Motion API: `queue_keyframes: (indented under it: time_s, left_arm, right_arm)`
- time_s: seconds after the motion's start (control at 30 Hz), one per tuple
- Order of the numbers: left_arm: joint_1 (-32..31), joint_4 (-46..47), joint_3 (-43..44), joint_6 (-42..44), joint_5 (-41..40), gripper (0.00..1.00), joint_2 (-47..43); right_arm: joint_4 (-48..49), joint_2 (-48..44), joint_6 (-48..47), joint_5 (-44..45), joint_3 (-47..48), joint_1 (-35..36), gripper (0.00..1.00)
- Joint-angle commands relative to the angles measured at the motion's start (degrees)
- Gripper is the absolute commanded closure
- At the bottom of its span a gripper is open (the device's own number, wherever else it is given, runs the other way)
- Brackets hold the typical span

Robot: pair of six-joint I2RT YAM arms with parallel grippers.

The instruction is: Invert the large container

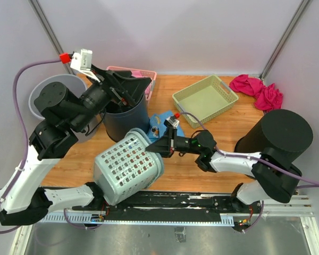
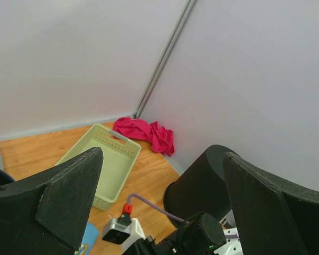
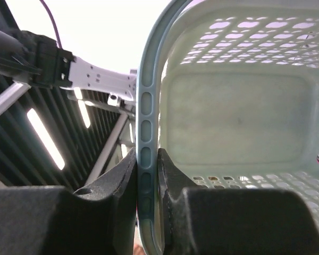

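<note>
I will lower my right gripper next toward bare tabletop (image 1: 175, 171) beside the basket's opening, turn the basket's rim downward and release it there, since the opening still faces sideways.
The large container is a light teal perforated basket (image 1: 128, 167) lying tilted on its side at the table's near edge, mouth toward the right arm. My right gripper (image 1: 151, 147) is shut on its rim; in the right wrist view both fingers pinch the rim (image 3: 147, 122) with the gripper (image 3: 148, 170) looking into the empty basket (image 3: 239, 122). My left gripper (image 1: 135, 85) is open and empty, raised over a dark blue bin (image 1: 126, 119) at the back left. In the left wrist view it (image 2: 162, 159) has its jaws wide apart, holding nothing.
A pale green tray (image 1: 204, 99) stands at the back centre, red cloth (image 1: 258, 90) at the back right, a black cylinder (image 1: 274, 139) at the right. A pink basket (image 1: 143, 74) sits behind the dark bin, a grey bin (image 1: 45, 93) off the left edge, a blue item (image 1: 162, 122) mid-table.
</note>
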Motion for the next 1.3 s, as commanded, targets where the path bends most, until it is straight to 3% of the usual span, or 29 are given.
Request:
queue_keyframes:
  time_s: [0.0, 0.13, 0.3, 0.47, 0.6, 0.8, 0.97, 1.03, 1.27]
  left_arm:
    - [0.1, 0.2, -0.5, -0.9, 1.2, 0.01, 0.7]
    - [0.1, 0.7, -1.5, -1.1, 2.1, 0.01, 1.2]
    - [0.1, 1.2, -2.8, -1.4, 3.9, 0.01, 1.9]
    - [0.1, 2.7, -6.2, -2.4, 5.6, 0.01, 1.6]
    - [0.1, 3.1, -8.5, -3.1, 6.9, 0.01, 1.7]
    - [0.1, 2.7, -12.6, -4.7, 9.1, 0.01, 1.3]
    - [0.1, 0.9, -14.8, -5.2, 9.0, 0.01, 0.0]
    - [0.1, 0.0, -15.7, -5.4, 8.7, 0.01, -0.6]
    - [0.1, -10.4, -19.6, -7.6, 6.4, 0.01, -3.5]
  right_arm:
    - [7.5, -3.8, 4.3, 4.5, -10.6, -4.0, 0.99]
    - [0.5, -11.8, 1.4, 3.4, -17.4, -8.3, 0.99]
    - [-16.3, -22.6, -5.6, -1.3, -20.1, -12.8, 0.99]
    - [-43.8, -36.4, -18.8, -3.7, -19.1, -20.9, 1.00]
    - [-65.5, -40.1, -33.9, -5.8, -12.8, -27.8, 0.99]
    - [-87.0, -36.2, -52.8, 2.3, -3.7, -30.4, 0.57]
    - [-99.8, -34.7, -61.3, 15.5, 1.8, -30.8, 0.34]
    - [-101.3, -34.7, -63.0, 17.9, 3.4, -30.8, 0.29]
    - [-108.0, -34.0, -68.4, 25.5, 12.1, -30.8, 0.24]
